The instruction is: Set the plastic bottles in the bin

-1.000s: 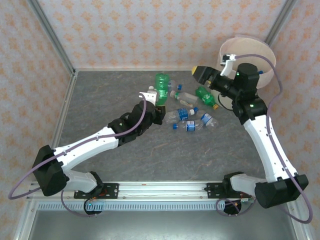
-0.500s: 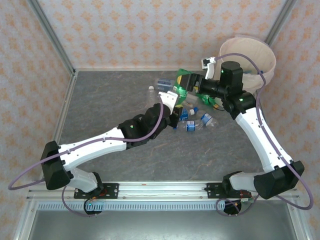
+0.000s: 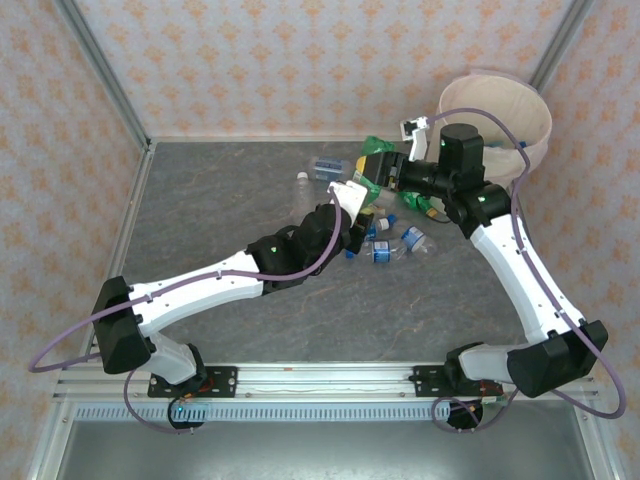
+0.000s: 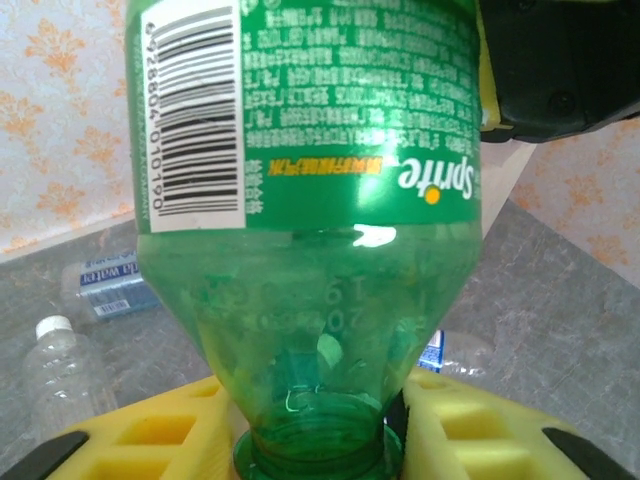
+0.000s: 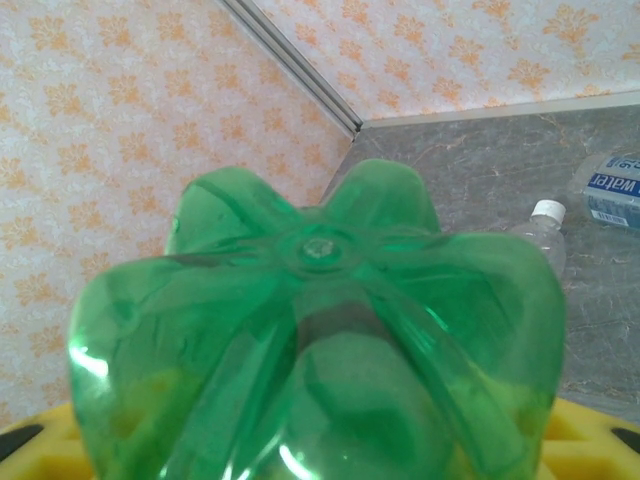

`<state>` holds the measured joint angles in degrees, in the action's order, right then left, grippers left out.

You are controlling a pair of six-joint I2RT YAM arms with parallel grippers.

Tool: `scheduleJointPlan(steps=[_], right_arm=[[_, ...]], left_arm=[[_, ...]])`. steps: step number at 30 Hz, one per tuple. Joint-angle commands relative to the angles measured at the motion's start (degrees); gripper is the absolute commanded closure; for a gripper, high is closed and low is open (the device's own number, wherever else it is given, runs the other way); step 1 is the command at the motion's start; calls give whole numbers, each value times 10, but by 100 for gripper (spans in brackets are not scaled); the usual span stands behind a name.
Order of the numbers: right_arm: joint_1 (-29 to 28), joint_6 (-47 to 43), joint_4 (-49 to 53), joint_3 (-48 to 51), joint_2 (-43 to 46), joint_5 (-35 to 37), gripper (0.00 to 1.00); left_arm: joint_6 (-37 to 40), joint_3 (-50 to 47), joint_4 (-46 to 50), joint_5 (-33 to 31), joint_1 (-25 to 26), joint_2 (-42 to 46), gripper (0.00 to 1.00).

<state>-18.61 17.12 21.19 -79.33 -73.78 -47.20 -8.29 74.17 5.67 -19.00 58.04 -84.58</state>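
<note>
Next, my right gripper swings outward over the bin's opening (image 3: 497,105), which lies outward of it, and releases the green bottle (image 3: 366,182), because that wide opening faces up.
A green Sprite bottle (image 3: 366,182) hangs in the air between both arms, above the pile of bottles. My left gripper (image 3: 352,195) is shut on its neck; in the left wrist view the neck sits between the yellow fingers (image 4: 150,440), body (image 4: 310,200) pointing up. My right gripper (image 3: 378,165) grips the other end, and its petal-shaped base (image 5: 320,300) faces the right wrist camera with a yellow finger at each lower corner. The cream bin (image 3: 530,140) stands at the far right, behind the right arm.
Clear bottles with blue caps and labels (image 3: 385,250) lie on the grey table under the grippers. A white-capped clear bottle (image 3: 303,178) and a blue-labelled water bottle (image 3: 325,165) lie further left. Wallpapered walls close the back and sides.
The left gripper has carried the green bottle up and to the right. The right arm swung left from the bin and now holds the bottle's base.
</note>
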Motion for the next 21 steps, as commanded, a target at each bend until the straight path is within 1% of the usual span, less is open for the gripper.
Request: scheduleJointPlan(steps=[1, 3, 4, 5, 6, 13, 18, 21], right_arm=[[-3, 17, -28, -19, 15, 19, 49], [-2, 20, -30, -22, 16, 26, 50], [-3, 22, -29, -24, 16, 35, 50], [-2, 23, -30, -25, 15, 46, 50], [-2, 24, -29, -28, 15, 55, 50], [17, 15, -13, -64, 5, 145, 51], [65, 49, -12, -90, -10, 205, 52], [96, 61, -10, -111, -21, 238, 52]], left_arm=[[14, 8, -4, -26, 4, 6, 46], [8, 2, -9, -31, 3, 13, 29], [6, -3, -12, -32, 4, 19, 15], [0, -6, -15, -32, 3, 25, 6], [-3, -6, -14, -31, 3, 29, 2], [-37, 1, 17, -50, 0, 59, 1], [-74, 21, 59, -40, -35, 61, 1], [-89, 18, 57, -15, -66, 71, 1]])
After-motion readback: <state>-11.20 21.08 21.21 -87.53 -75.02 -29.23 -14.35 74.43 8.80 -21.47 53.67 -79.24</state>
